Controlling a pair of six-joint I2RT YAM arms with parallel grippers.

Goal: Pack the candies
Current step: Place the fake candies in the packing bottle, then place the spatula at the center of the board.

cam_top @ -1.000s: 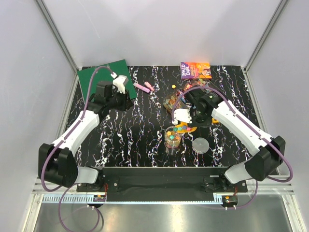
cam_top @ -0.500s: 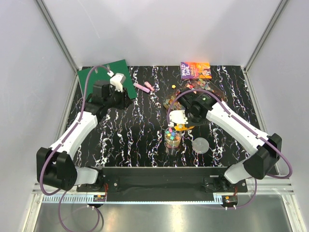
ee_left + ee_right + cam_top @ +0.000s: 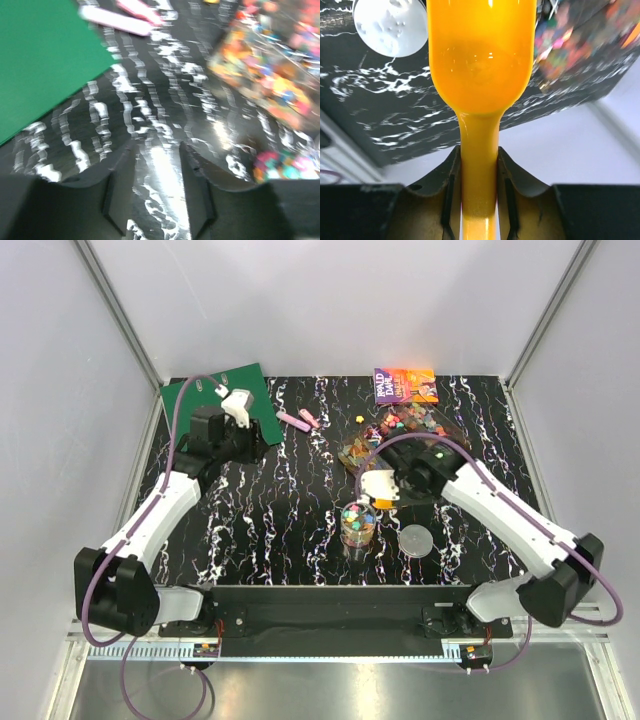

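Next, my right gripper should carry the empty scoop right in the top view to the bare tabletop past the candies, lower it there and release it.
The candies lie in clear plastic trays [image 3: 398,424] at the back right, blurred in the left wrist view [image 3: 270,75] and in the right wrist view [image 3: 570,35]. More candies fill a clear cup [image 3: 358,525] near the front middle. My right gripper [image 3: 376,494] [image 3: 479,152] hangs just right of the cup's top, shut on the handle of a yellow scoop [image 3: 480,50] [image 3: 384,503]. The scoop's bowl shows nothing inside. My left gripper [image 3: 250,445] [image 3: 156,150] hovers high over the black table far left, open, with nothing between its fingers.
A green board [image 3: 215,400] [image 3: 40,55] lies at the back left. Pink highlighter pens [image 3: 298,420] [image 3: 125,20] lie beside it. A white round lid [image 3: 416,540] [image 3: 392,27] rests right of the cup. A book [image 3: 404,385] sits at the back edge.
The right gripper carried the scoop of candies to the cup; the scoop's bowl is now bare. The left gripper drifted a little back toward the green board and opened wider.
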